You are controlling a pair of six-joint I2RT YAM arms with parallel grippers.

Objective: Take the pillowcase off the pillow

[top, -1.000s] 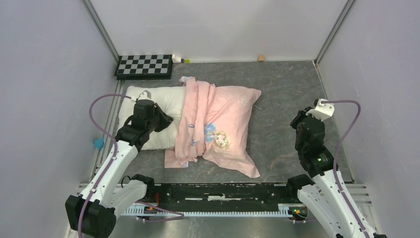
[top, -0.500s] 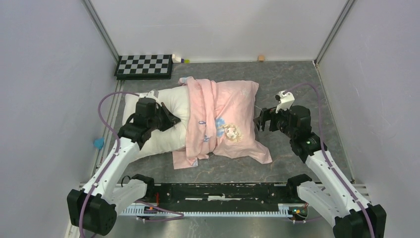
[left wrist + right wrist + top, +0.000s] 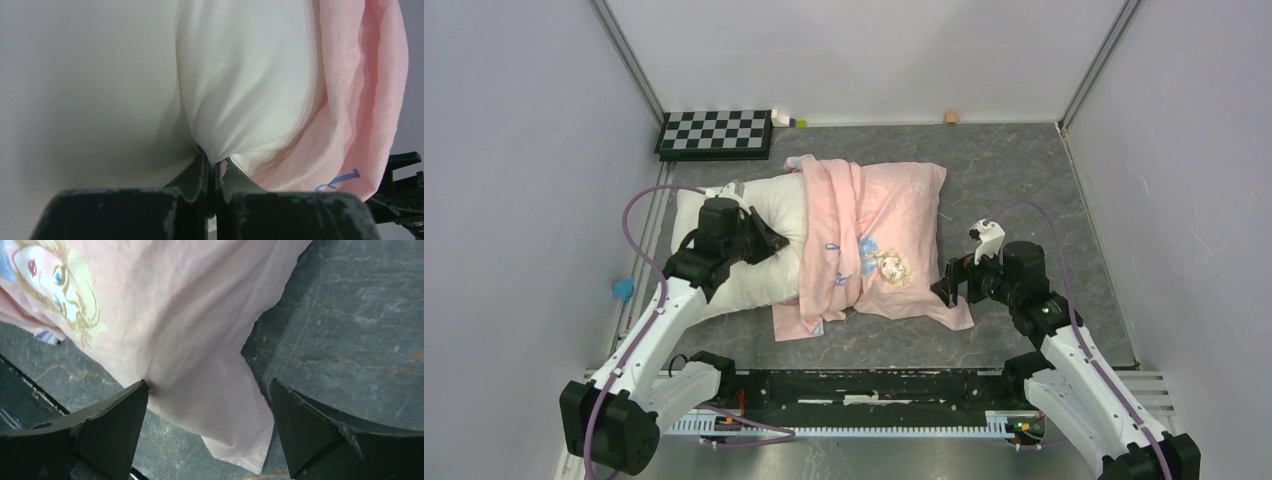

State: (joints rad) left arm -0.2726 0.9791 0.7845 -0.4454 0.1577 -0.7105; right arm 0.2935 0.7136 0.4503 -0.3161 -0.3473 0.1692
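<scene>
The pillowcase's near corner (image 3: pixel 957 317) (image 3: pixel 241 440) is below my gripper's open fingers and closer to my base. My right gripper needs to go down and back onto that corner next.
The pillowcase (image 3: pixel 894 225) shows its pale pink side with a blonde cartoon girl and covers the right half of the pillow (image 3: pixel 749 210). The pillow's plump white left half is bare. My left gripper (image 3: pixel 769 240) is shut, pinching a fold of the white pillow (image 3: pixel 240 100) cloth right beside the bunched pink pillowcase (image 3: pixel 360 110) edge; in its wrist view the left gripper (image 3: pixel 216 167) has the jaws pressed together. My right gripper (image 3: pixel 946 285) stands open over the pillowcase's near right corner. In its own view the right gripper (image 3: pixel 208 385) straddles that flat pillowcase (image 3: pixel 200 340) corner without pinching it.
A checkerboard (image 3: pixel 715 132) lies at the back left, with a small yellow-green object (image 3: pixel 790 120) beside it. A small wooden block (image 3: pixel 950 117) sits by the back wall. A blue item (image 3: pixel 623 289) lies past the left rail. Grey walls enclose the dark mat (image 3: pixel 1024 190).
My right arm swung in from the right side, opened its jaws and came down over the pillowcase's near right corner. Pillow and case shifted slightly to the right early on; the left gripper stays shut.
</scene>
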